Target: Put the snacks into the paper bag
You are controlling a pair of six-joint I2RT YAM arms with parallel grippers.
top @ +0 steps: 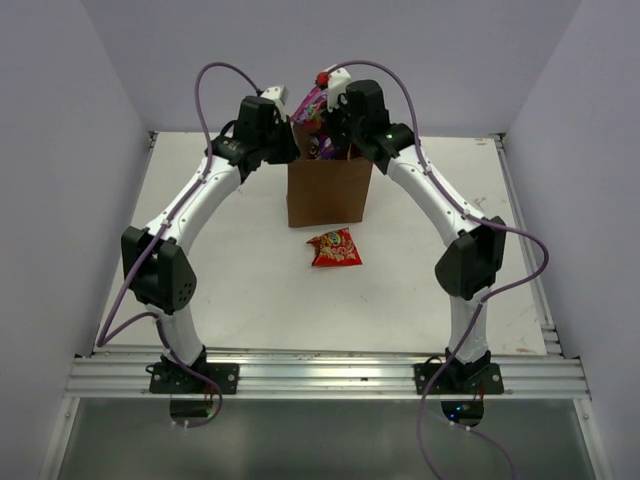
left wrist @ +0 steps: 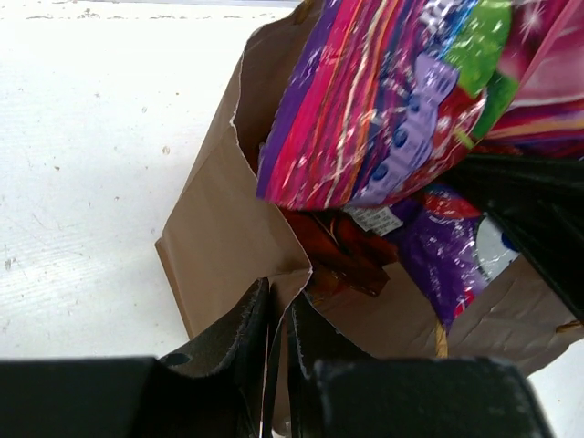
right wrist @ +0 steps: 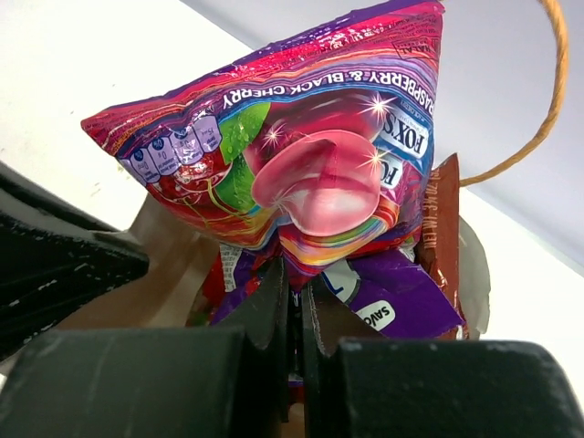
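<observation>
The pink and purple candy packet still stands above the bag's rim, so the right gripper needs to go down into the bag's opening (top: pixel 322 146) (right wrist: pixel 374 281) next and let go of the packet's middle.
The brown paper bag (top: pixel 330 195) stands upright at the back middle of the table. My left gripper (left wrist: pixel 281 315) is shut on the bag's left rim (left wrist: pixel 274 246), with a fold of paper pinched between its fingers. My right gripper (right wrist: pixel 297 285) is shut on the lower edge of the pink and purple candy packet (right wrist: pixel 292 146) with colourful print, holding it over the bag's mouth. Under it, inside the bag, lie a purple packet (right wrist: pixel 401 297) and a dark orange-red packet (right wrist: pixel 444 228). A small red-orange packet (top: pixel 334 248) lies flat on the table in front of the bag.
One thin loop handle (right wrist: pixel 543 100) of the bag arcs up at the right of the right wrist view. Both arms (top: pixel 200 200) bend inward over the bag from either side. White walls close off the back and sides of the table (top: pixel 240 290).
</observation>
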